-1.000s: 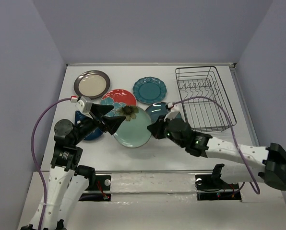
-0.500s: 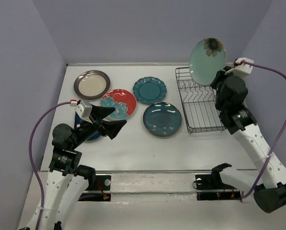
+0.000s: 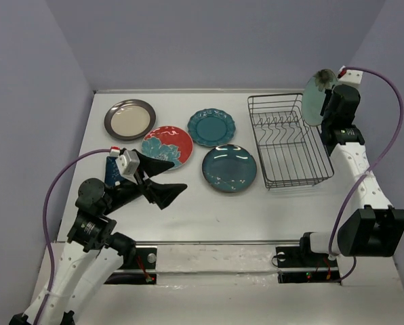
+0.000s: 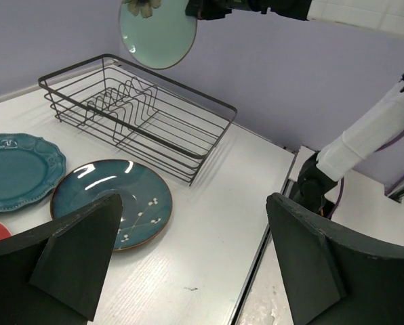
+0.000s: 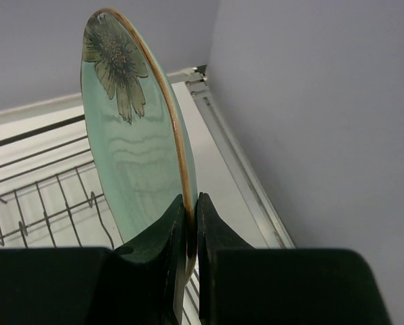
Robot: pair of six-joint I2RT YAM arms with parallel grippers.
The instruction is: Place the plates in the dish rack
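My right gripper needs to go down next until the mint plate (image 3: 314,99), hanging upright above the empty rack, stands by the rack's end divider wires, and then let go.
My right gripper (image 3: 327,107) (image 5: 190,211) is shut on the rim of the pale mint plate (image 3: 314,99) (image 5: 130,154) with a flower. It holds the plate upright, in the air over the far right corner of the black wire dish rack (image 3: 257,143) (image 4: 182,86). The rack holds nothing. On the table lie a cream plate (image 3: 129,118), a red floral one (image 3: 167,145), a scalloped teal one (image 3: 211,126) and a glossy dark teal one (image 3: 229,168) (image 4: 110,200). A dark blue plate (image 3: 112,173) lies partly under my left arm. My left gripper (image 3: 165,181) (image 4: 192,254) hangs open and empty over bare table.
Grey walls close in the table on the left, far and right sides. A metal rail (image 3: 215,242) runs along the near edge. The right arm's purple cable (image 3: 381,145) loops beside the rack.
The right arm lifted the mint plate from the table's middle to above the rack, then turned it edge-on at the far right corner. My left gripper drifted slightly nearer.
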